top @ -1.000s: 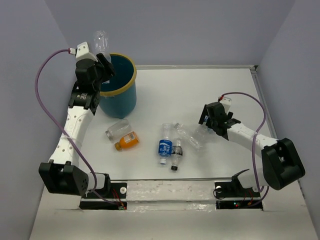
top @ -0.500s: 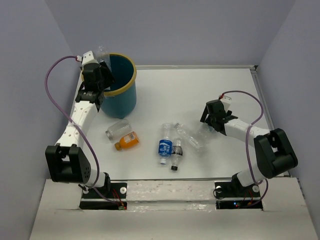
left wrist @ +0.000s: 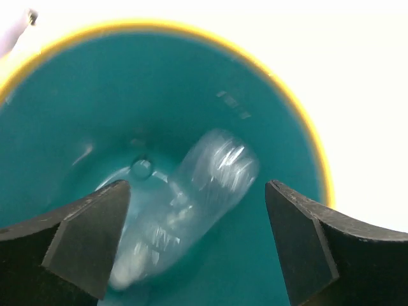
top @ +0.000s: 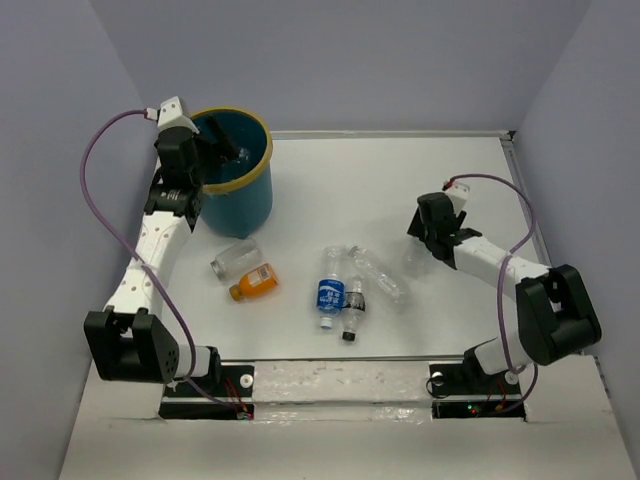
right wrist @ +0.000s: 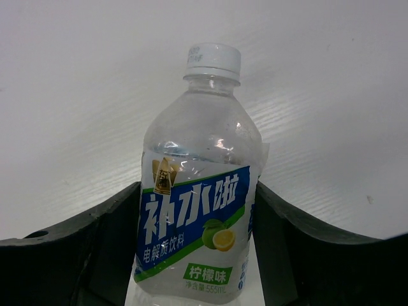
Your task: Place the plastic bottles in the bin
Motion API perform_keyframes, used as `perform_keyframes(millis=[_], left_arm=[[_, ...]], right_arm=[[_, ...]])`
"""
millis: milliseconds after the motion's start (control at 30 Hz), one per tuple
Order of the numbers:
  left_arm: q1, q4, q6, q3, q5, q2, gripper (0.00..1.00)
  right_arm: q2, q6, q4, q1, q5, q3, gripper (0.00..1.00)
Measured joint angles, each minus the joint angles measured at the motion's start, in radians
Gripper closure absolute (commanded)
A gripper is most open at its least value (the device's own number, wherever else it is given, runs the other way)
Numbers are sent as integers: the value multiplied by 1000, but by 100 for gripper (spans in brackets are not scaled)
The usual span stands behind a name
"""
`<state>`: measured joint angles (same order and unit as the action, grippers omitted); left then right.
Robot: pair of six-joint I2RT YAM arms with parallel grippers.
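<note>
My right gripper holds the clear bottle and should go up and swing to the left in the top view over the bin's opening (top: 246, 140) to let go of it, because the bin's rim is high.
My left gripper (top: 226, 150) hangs open over the teal bin (top: 246, 206), its fingers spread wide in the left wrist view (left wrist: 191, 255). A clear plastic bottle (left wrist: 191, 204) lies blurred inside the bin (left wrist: 95, 95), free of the fingers. My right gripper (top: 430, 228) is at table level with both fingers pressed against the sides of a clear bottle (right wrist: 197, 191) with a blue and green label and white cap. On the table lie a clear bottle (top: 236, 260), an orange one (top: 253, 283), a blue-labelled one (top: 330, 290), a dark-labelled one (top: 353, 300) and another clear one (top: 378, 272).
The bin stands at the far left, near the left wall. Grey walls (top: 520, 190) edge the table at the back and right. The loose bottles cluster in the middle of the table between the two arms.
The left gripper carried a clear bottle over the bin, opened, and the bottle dropped inside. The right gripper's fingers have narrowed onto the labelled bottle.
</note>
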<state>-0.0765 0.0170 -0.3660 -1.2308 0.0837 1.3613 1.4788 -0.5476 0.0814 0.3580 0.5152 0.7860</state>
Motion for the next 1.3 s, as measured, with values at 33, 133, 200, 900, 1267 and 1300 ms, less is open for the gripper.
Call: perform_keyframes(millis=[33, 133, 200, 900, 1267, 1300], left_arm=[[0, -6, -2, 0, -8, -21, 1], [0, -14, -5, -14, -29, -74, 1], [0, -24, -8, -27, -39, -110, 1], [-125, 55, -48, 383, -207, -777, 1], [-306, 208, -85, 543, -181, -774, 1], [-319, 206, -96, 555, -182, -773, 1]], right_arm=[[-22, 8, 0, -3, 9, 5, 49], [-94, 33, 0, -9, 27, 21, 50], [-147, 48, -1, -11, 29, 37, 51], [-69, 233, -96, 320, -250, 732, 50], [631, 403, -116, 452, -394, 1628, 50], [688, 407, -122, 455, -406, 1683, 50]])
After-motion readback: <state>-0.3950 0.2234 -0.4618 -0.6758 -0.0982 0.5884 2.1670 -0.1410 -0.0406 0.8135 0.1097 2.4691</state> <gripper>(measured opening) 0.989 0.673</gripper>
